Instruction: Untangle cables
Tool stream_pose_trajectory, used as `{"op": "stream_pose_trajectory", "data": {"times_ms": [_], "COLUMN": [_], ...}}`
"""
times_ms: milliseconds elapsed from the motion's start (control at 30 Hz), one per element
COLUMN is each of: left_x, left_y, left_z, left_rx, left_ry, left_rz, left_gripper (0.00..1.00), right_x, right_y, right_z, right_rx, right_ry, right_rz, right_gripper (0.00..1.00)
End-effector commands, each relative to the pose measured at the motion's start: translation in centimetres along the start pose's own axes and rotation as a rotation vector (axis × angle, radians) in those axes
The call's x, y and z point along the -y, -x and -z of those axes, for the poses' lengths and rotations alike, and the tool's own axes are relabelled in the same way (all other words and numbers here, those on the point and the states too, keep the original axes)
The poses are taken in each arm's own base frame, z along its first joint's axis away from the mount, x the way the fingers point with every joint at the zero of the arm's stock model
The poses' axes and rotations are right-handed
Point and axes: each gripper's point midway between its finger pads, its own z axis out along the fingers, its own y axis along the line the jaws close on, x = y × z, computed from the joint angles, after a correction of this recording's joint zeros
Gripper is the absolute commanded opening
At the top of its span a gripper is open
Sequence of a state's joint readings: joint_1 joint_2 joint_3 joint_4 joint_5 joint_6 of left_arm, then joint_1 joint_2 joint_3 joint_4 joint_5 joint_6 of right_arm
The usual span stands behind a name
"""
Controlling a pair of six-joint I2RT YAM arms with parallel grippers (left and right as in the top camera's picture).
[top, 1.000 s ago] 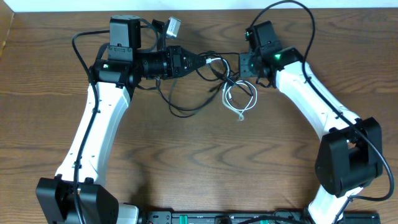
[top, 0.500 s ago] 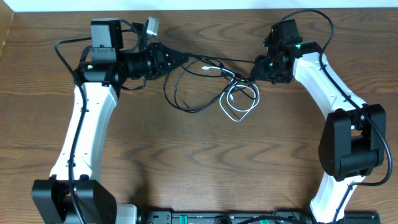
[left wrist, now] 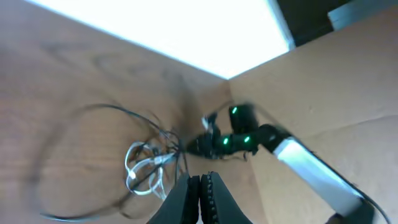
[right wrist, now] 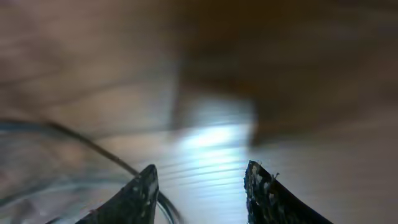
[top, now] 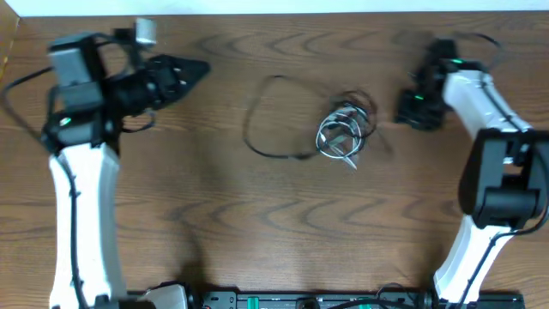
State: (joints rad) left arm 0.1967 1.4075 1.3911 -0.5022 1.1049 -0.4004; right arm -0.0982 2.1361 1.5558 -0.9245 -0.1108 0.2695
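The black crosses the white coil, so my left gripper should move over the black loop and down onto the bundle's loop-side edge (top: 323, 144) (left wrist: 132, 179).
The cables lie loose on the wooden table's middle. The thin black cable (top: 247, 133) forms a wide loop on the left. The white cable (top: 340, 137) is coiled in a small bundle at the loop's right end, with black strands crossing it. My left gripper (top: 202, 67) is shut and empty, well left of the loop; its wrist view shows the white coil (left wrist: 140, 170) and black loop (left wrist: 106, 106) beyond its pressed tips (left wrist: 200, 180). My right gripper (top: 401, 112) stands open and empty just right of the bundle. A blurred black strand (right wrist: 93, 149) passes its left finger (right wrist: 144, 186).
The table's far edge (top: 283, 13) runs along the top, with a white strip behind it. A cardboard wall (left wrist: 348, 81) stands at the right side. Both white arms (top: 81, 197) reach in from the near corners.
Both arms swung outward, the left far to the left and the right to the right. The cables, stretched between the grippers before, have dropped into a loose loop and bundle.
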Motion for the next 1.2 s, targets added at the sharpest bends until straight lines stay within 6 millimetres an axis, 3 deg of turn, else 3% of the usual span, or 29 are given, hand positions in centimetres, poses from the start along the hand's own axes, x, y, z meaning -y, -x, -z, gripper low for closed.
{"op": "stream_pose_trajectory", "data": {"times_ms": [0,67,200,433,600,700,833,933,1000,1167], "left_x": [1.9,1.8,1.9,0.7,0.0,-0.8,-2.0,-4.2,-5.0,-6.3], "left_y": [0.7,0.8,0.6,-1.5,-3.5,-5.1,-6.8,-8.0,-9.0,-12.1], "left_z": [1.0,1.1,0.8,-2.1,-5.0,-7.5,-10.4,-13.2,-15.1,-19.4], "left_rx": [0.022,0.025,0.020,-0.020,-0.087,-0.159,-0.240,-0.264,-0.282,-0.341], "left_ry": [-0.031,-0.028,-0.022,0.114,0.175,0.173,0.163,0.245,0.282,0.330], "left_rz": [-0.043,-0.040,-0.045,-0.062,-0.079,-0.067,-0.087,-0.115,-0.171,-0.256], "left_gripper": [0.08,0.07,0.07,0.07,0.07,0.08,0.08,0.17,0.30,0.53], "right_x": [3.3,3.0,-0.2,-5.9,-6.6,-7.0,-7.3,-7.6,-7.6,-7.6], "right_y": [0.5,0.4,-0.3,-1.8,-1.6,-1.6,-1.4,-1.5,-1.6,-1.7], "right_z": [0.4,0.4,0.7,1.4,4.4,7.8,10.9,13.5,14.5,15.1], "right_rx": [0.018,-0.001,-0.026,-0.022,0.038,0.107,0.183,0.248,0.272,0.283], "right_ry": [-0.092,-0.009,0.188,0.291,0.303,0.311,0.315,0.322,0.323,0.324], "right_rz": [-0.037,-0.011,0.158,0.360,0.382,0.400,0.417,0.429,0.435,0.436], "right_gripper": [0.42,0.42,0.41,0.42,0.43,0.44,0.47,0.55,0.58,0.60]}}
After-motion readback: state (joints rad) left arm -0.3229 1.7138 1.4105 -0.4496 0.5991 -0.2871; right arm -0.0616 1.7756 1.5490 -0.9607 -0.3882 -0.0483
